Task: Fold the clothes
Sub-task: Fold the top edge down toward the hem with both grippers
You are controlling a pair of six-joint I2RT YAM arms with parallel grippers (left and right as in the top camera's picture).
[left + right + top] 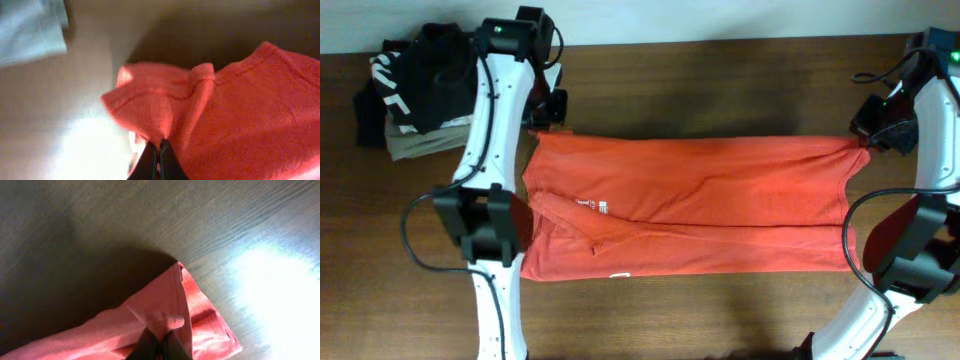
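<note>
The shirt's far half lies unfolded, so I should next bring the shirt's pinched corner back over the shirt's folded flap (558,206) beside the white print with my left gripper and let it go.
The red-orange T-shirt (690,205) lies across the middle of the wooden table, folded lengthwise into a long band, with a bit of white print showing near its left end. My left gripper (542,132) is shut on the shirt's far left corner; in the left wrist view the fingers (159,150) pinch the red cloth (240,115). My right gripper (865,142) is shut on the far right corner; in the right wrist view the fingers (161,339) pinch a raised fold of the shirt (165,305).
A black garment with white print (415,70) lies on folded khaki garments (420,142) at the table's far left corner. Bare wood table (700,90) runs behind and in front of the shirt. A pale cloth (30,30) shows in the left wrist view.
</note>
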